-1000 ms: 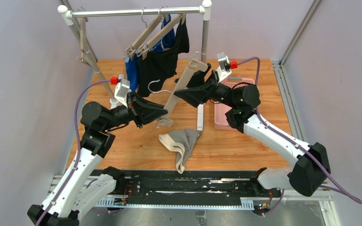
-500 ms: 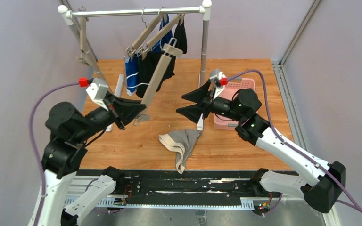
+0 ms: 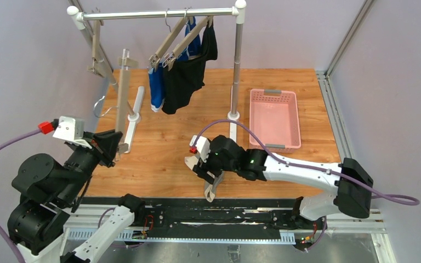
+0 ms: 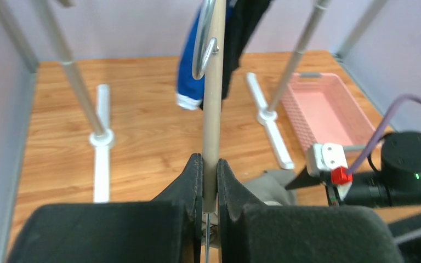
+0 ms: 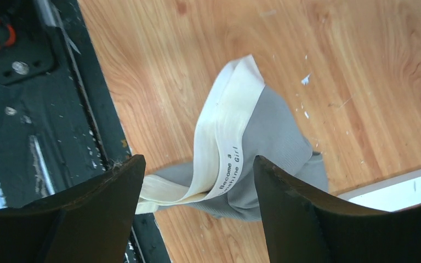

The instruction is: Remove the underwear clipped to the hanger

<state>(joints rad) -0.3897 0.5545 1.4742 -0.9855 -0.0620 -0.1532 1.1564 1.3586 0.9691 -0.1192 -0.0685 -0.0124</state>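
Observation:
I will lower my right gripper onto the lettered part of the beige waistband next and close it, since that part lies below, between the gripper's two open fingers.
The grey underwear (image 5: pixel 277 139) with a beige waistband (image 5: pixel 227 131) lies crumpled on the table near the front edge; it also shows in the top view (image 3: pixel 211 190). My right gripper (image 5: pixel 197 186) is open and hovers just above it, one jaw on each side, also seen from above (image 3: pixel 207 174). My left gripper (image 4: pixel 209 164) is shut on an empty beige clip hanger (image 4: pixel 214 109), held upright at the left (image 3: pixel 122 93). The blue underwear (image 3: pixel 155 90) and black underwear (image 3: pixel 183 76) hang clipped to hangers on the rack (image 3: pixel 159 14).
A pink basket (image 3: pixel 293 118) stands at the right of the table. The rack's white feet (image 3: pixel 133 118) and posts (image 3: pixel 235 66) stand mid-table. A black rail (image 5: pixel 44 126) runs along the front edge beside the grey underwear.
My left arm has swung the empty hanger away to the near left and stood it upright. My right arm has let go of the hanger and dropped down over the grey underwear.

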